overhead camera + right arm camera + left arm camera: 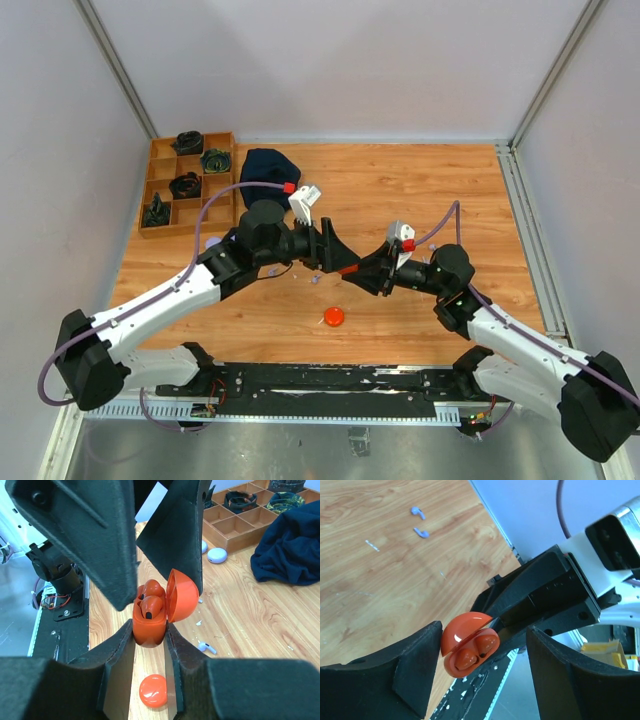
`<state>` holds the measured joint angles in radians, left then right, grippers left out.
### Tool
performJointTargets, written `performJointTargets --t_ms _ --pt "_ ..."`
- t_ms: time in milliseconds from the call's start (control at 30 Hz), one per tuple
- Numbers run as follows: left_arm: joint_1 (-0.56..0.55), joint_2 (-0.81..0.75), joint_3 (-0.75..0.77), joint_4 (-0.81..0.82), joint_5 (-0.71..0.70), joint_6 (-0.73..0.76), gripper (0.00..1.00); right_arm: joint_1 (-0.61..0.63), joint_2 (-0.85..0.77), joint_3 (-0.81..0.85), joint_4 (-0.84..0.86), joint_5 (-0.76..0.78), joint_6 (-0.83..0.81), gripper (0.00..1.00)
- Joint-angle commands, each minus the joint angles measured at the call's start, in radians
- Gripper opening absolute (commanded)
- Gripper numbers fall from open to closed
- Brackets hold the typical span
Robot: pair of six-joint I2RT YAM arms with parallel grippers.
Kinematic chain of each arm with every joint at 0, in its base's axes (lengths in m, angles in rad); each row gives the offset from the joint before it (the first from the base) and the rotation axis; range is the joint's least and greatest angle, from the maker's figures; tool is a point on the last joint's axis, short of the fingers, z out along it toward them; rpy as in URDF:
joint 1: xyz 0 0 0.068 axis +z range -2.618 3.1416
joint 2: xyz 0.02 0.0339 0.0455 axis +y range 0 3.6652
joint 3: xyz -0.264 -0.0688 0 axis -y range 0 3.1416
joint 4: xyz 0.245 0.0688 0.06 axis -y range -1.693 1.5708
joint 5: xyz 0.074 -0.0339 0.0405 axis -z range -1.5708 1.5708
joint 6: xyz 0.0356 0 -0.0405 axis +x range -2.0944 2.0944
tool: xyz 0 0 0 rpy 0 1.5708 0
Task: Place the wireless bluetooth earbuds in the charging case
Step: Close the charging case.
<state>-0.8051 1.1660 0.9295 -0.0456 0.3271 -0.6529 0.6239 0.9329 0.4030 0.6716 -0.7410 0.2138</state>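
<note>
My right gripper moves down and back next and releases the case on the wood (355,311) beside the orange disc, since that spot lies below the gripper, nearer my base.
My right gripper (150,647) is shut on the lower half of an orange charging case (149,625) and holds it above the table. The case lid (183,600) stands open. Two orange-red earbuds (152,604) sit in its wells, and they also show in the left wrist view (476,651). My left gripper (482,677) is open, its fingers (95,535) on either side of the case; one finger stands right beside the lid. Four pale lavender earbuds (420,522) lie loose on the wood, and one shows in the right wrist view (206,647). In the top view the grippers meet at mid-table (345,265).
An orange disc (333,317) lies on the table below the held case (153,691). A lavender disc (217,555) lies near a wooden compartment tray (150,190) at the back left. A dark blue cloth (265,165) lies beside the tray.
</note>
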Motion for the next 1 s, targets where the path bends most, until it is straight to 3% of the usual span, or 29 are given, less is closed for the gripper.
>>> performJointTargets --t_ms 0,367,967 --pt "0.018 0.006 -0.023 0.091 0.127 -0.031 0.71 0.000 0.008 0.035 0.060 -0.039 0.020 0.07" --pt "0.058 -0.031 -0.054 0.132 0.202 -0.042 0.61 -0.002 0.034 0.008 0.050 -0.083 0.031 0.07" --pt "0.101 -0.084 -0.113 0.190 0.228 -0.028 0.65 -0.001 0.047 0.013 -0.026 -0.153 0.037 0.07"
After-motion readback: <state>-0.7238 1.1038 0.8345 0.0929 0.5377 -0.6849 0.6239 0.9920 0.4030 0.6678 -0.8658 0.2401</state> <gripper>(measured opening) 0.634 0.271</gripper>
